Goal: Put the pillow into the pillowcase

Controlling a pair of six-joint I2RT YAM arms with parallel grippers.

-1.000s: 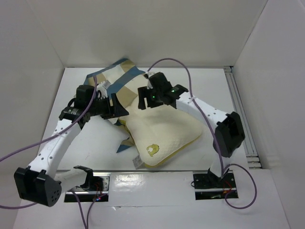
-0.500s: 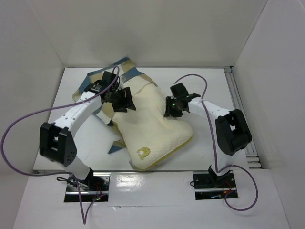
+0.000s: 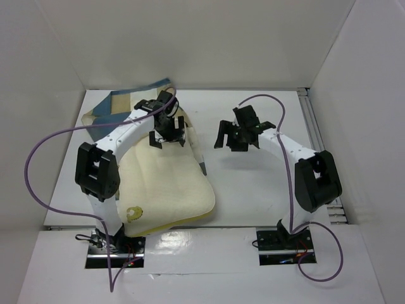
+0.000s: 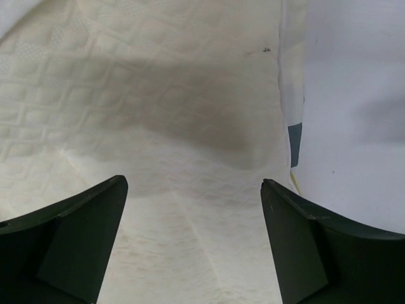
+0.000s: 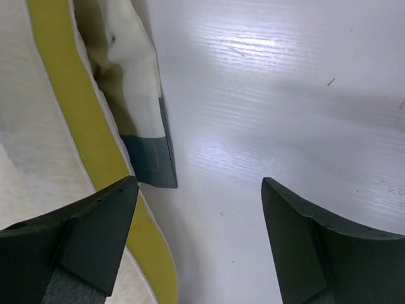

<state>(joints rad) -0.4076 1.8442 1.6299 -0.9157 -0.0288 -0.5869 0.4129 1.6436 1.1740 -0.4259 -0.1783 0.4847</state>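
Observation:
Next, my left gripper comes down toward the right gripper onto the pillow's cream edge. That edge lies below the fingers and to their right in the top view.
The cream quilted pillow (image 3: 166, 185) lies flat at the left front of the table, its yellow emblem (image 3: 133, 213) toward the near edge. Part of the blue and tan checked pillowcase (image 3: 120, 104) shows at the back left, and a blue corner (image 3: 202, 168) sticks out at the pillow's right edge. My left gripper (image 3: 168, 135) hangs open over the pillow's far end, and quilted cream surface (image 4: 158, 114) shows between its fingers. My right gripper (image 3: 237, 137) is open over bare table right of the pillow, beside the olive-yellow piping (image 5: 95, 145) and the blue pillowcase corner (image 5: 150, 166).
White walls close in the table at the back and on both sides. A metal rail (image 3: 317, 145) runs along the right edge. Both arm bases (image 3: 114, 244) (image 3: 283, 244) sit at the near edge, with purple cables looping above the arms.
The pillow has slid left and toward the near edge. Both grippers have opened wider. The right gripper has come off the pillow and now hangs over the table.

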